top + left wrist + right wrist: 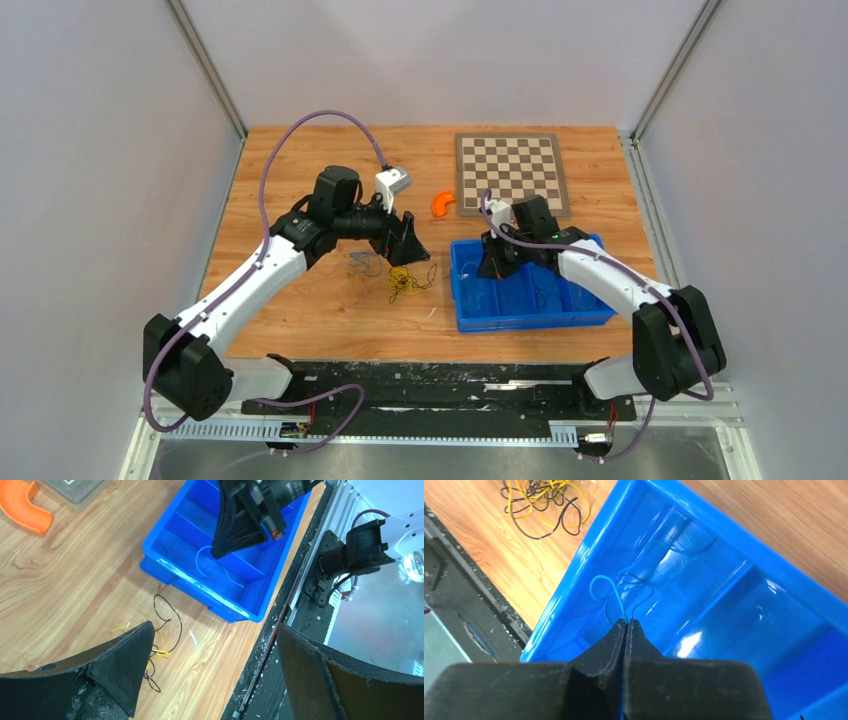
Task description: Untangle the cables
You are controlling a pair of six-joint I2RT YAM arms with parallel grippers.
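Note:
The black loop is below and its bin-side strand [433, 275] [180, 625] sticks out clear of the yellow cable, so my left gripper should next go down and turn its open fingers over that strand.
A tangle of yellow and black cables [400, 280] lies on the wooden table, left of the blue bin [530, 318]. My left gripper [408, 245] hovers just above it, jaws wide open and holding nothing. In the left wrist view the yellow and black cables [161, 630] poke out beside the left finger [125, 665]. My right gripper [627, 621] is down inside the bin's left compartment, shut on a thin light-blue cable [601, 580] that loops up out of its tips. The same tangle [544, 500] shows beyond the bin's rim [574, 580].
A chessboard [510, 172] lies at the back right with an orange curved piece [441, 203] beside it. A short white scrap [193, 639] rests on the wood near the bin. The table's near edge and a black rail [440, 385] run close below the tangle.

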